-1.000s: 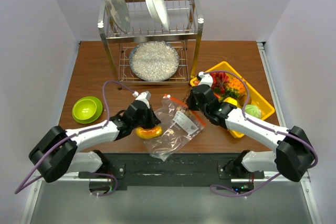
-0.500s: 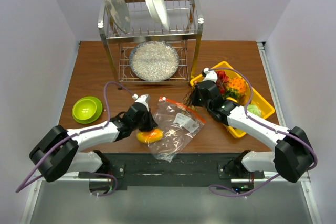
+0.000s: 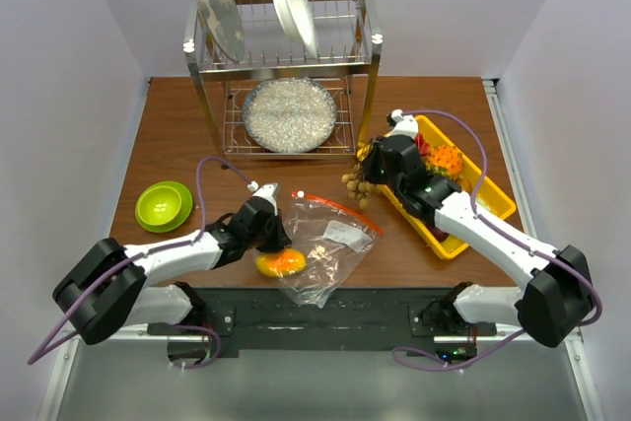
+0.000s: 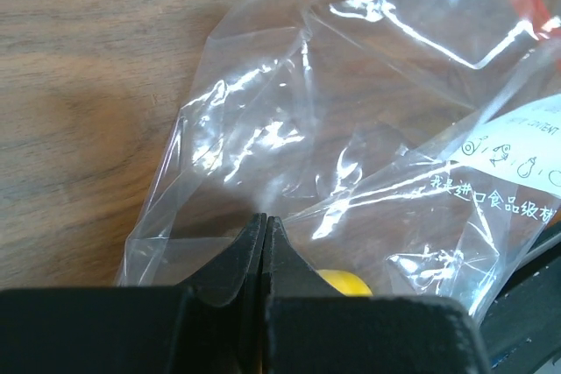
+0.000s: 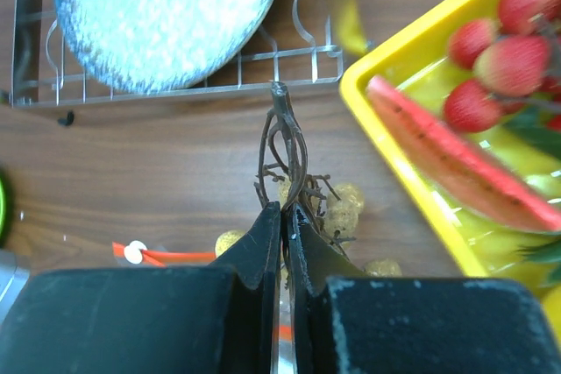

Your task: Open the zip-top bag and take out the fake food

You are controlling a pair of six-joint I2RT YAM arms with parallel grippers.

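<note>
The brown ball cluster is outside the yellow tray, so my right gripper should lift it past the tray's near rim and then lower it among the toy foods [image 3: 446, 173].
The clear zip-top bag [image 3: 330, 244] lies flat near the table's front, its orange-red zipper strip [image 3: 338, 206] at the far side. My left gripper [image 3: 277, 236] is shut on the bag's film at its left edge [image 4: 265, 221]. The yellow-orange mango [image 3: 280, 263] lies at the bag's near left corner and shows through plastic in the left wrist view [image 4: 344, 282]. My right gripper [image 3: 371, 167] is shut on the stem of the brown ball cluster [image 5: 337, 208] and holds it beyond the bag, beside the yellow tray [image 3: 490, 187].
A dish rack [image 3: 286, 56] with plates stands at the back, a speckled plate [image 5: 158, 6] on its lower shelf. The yellow tray holds a watermelon slice [image 5: 456, 164], lychees [image 5: 500, 50] and other toy foods. A green bowl [image 3: 164, 205] sits at the left.
My right gripper has carried the brown ball cluster away from the bag, back and right towards the tray. The left gripper stays shut on the bag, which has flattened.
</note>
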